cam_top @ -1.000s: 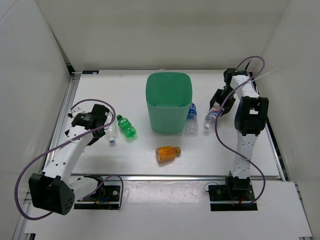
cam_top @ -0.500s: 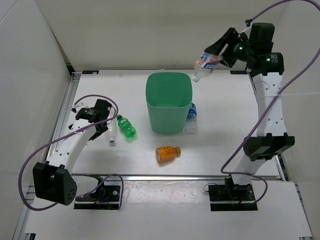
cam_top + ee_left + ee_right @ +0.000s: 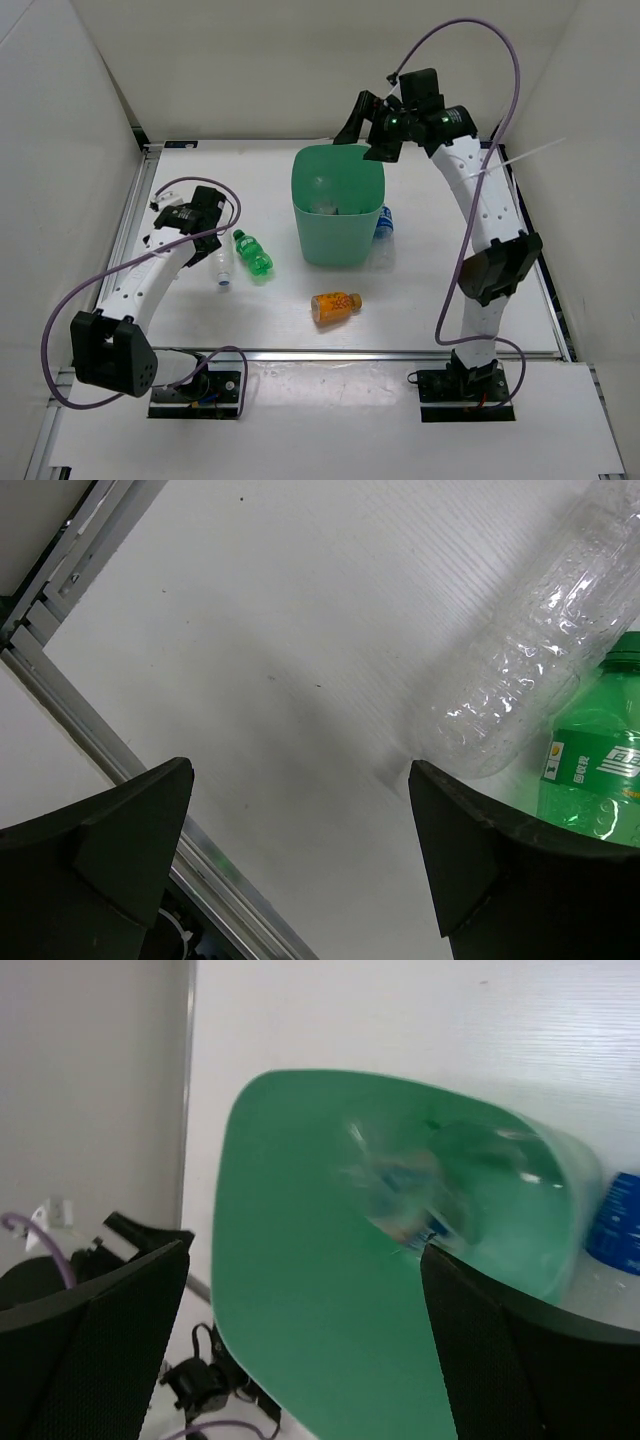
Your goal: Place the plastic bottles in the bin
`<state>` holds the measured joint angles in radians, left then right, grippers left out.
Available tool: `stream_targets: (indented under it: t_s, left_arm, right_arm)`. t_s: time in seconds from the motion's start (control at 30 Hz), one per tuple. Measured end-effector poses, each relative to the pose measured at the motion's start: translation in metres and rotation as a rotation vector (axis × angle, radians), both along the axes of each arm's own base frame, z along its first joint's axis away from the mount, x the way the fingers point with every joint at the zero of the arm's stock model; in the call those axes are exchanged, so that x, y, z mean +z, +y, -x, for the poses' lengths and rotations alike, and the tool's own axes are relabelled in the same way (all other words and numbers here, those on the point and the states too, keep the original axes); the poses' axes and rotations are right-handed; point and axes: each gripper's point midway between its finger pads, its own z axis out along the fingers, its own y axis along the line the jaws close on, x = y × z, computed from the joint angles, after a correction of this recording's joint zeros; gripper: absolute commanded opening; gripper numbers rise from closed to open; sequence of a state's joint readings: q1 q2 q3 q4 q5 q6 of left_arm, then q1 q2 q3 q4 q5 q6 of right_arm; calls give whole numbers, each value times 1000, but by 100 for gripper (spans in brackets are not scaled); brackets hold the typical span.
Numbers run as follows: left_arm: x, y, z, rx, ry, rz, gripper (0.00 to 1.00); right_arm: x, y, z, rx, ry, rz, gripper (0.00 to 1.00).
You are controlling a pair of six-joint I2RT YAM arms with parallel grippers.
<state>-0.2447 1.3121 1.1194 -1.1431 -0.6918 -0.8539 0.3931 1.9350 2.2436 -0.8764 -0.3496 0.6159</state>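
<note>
This bottle is still outside the bin, so next my right gripper needs to move down and to the right in the top view, around the bottle's blue label [image 3: 384, 223] [image 3: 619, 1225].
The mint-green bin [image 3: 338, 235] stands mid-table. My right gripper [image 3: 366, 136] hangs open over its far rim, nothing between its fingers; in the right wrist view [image 3: 305, 1250] a clear bottle [image 3: 408, 1196] shows blurred inside the bin [image 3: 300, 1340]. My left gripper [image 3: 190, 235] is open just left of a clear bottle [image 3: 224, 268] [image 3: 530, 670] and a green bottle [image 3: 253, 253] [image 3: 590, 770]; both lie to the right of its fingers [image 3: 300, 850]. An orange bottle [image 3: 336, 306] lies in front of the bin. A blue-label bottle [image 3: 384, 224] lies against its right side.
White walls enclose the table on three sides. A metal rail [image 3: 110, 740] runs along the left edge close to my left gripper. Both arm bases and purple cables sit at the near edge.
My right arm lifted a clear bottle from the table's right side, swung it over the bin and opened; the bottle now drops inside. My left arm shifted slightly.
</note>
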Motion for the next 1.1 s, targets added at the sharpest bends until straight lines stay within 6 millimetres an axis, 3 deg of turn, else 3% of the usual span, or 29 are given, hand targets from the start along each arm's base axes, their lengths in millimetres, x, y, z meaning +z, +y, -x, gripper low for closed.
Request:
stream_targets:
  t_s: [0.1,0.17,0.23,0.3,0.37,0.43,0.57,0.63,0.93,1.1]
  left_arm:
    - [0,0,0,0,0,0,100]
    - [0,0,0,0,0,1,100]
    - [1,0,1,0,-5,2,100]
    - [1,1,4,0,-10,4,100]
    - [-1,2,10,0,-4,2,100]
    - [-4,4,16,1,4,1,100]
    - [-10,4,25,0,17,10,100]
    - [-12,3,29,0,22,18,100]
    - [-17,-1,34,-3,26,45,100]
    - [-18,-2,34,-4,25,49,100]
  right_arm:
    - [1,-28,-7,-117,0,55,100]
    - [5,-62,-14,-233,11,72,100]
    - [2,-110,-19,-371,37,65,100]
    - [-19,-154,-12,-479,99,60,100]
    - [-56,-195,-1,-566,192,54,100]
    - [-100,-210,8,-574,309,40,100]
    - [-175,-188,22,-446,459,8,100]
    - [-201,-172,32,-369,527,-3,100]
    - [-236,-128,22,-154,504,34,100]
    - [-263,-119,26,-105,547,70,100]
